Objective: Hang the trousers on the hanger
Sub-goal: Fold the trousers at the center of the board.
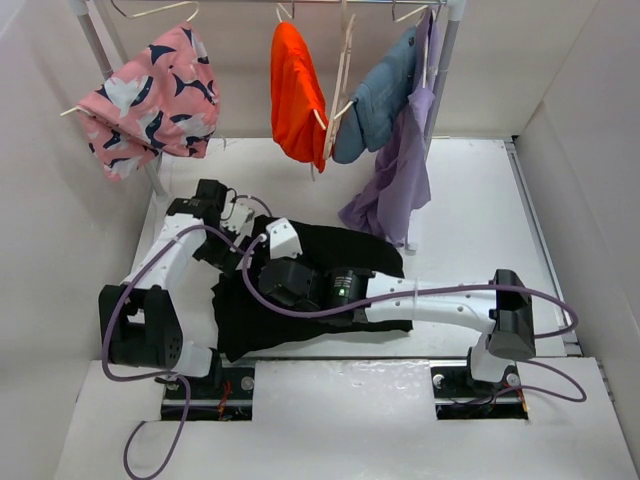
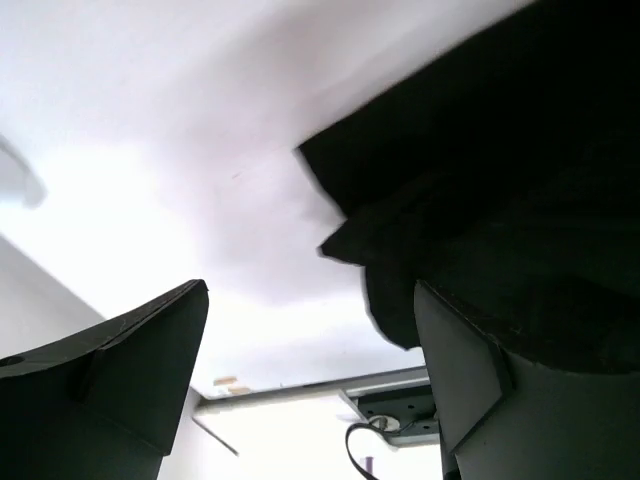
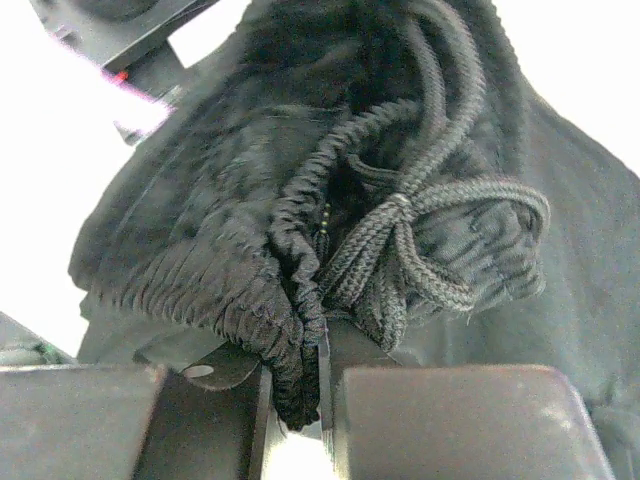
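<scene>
My right gripper drags the waistband [image 3: 270, 300] to the left in the top view and slightly back next, then releases it, since the trousers [image 1: 345, 255] lie crumpled.
The black trousers [image 1: 345, 255] lie crumpled on the white table between the arms. My right gripper [image 1: 264, 252] reaches across to their left end. In the right wrist view it [image 3: 300, 385] is shut on the bunched elastic waistband [image 3: 270, 300], next to the knotted drawstring [image 3: 420, 240]. My left gripper [image 1: 228, 238] is just left of the trousers. In the left wrist view it [image 2: 310, 330] is open and empty, with its right finger [image 2: 460, 360] against the fabric's edge [image 2: 480, 200]. A bare pale beige hanger [image 1: 343, 75] hangs tilted on the rail between the orange and blue garments.
The clothes rail at the back holds a pink patterned garment [image 1: 150, 95], an orange one [image 1: 295, 90], a blue one [image 1: 385, 90] and a purple one [image 1: 400, 170] reaching the table. Another bare hanger [image 1: 155, 10] hangs at top left. White walls stand on both sides.
</scene>
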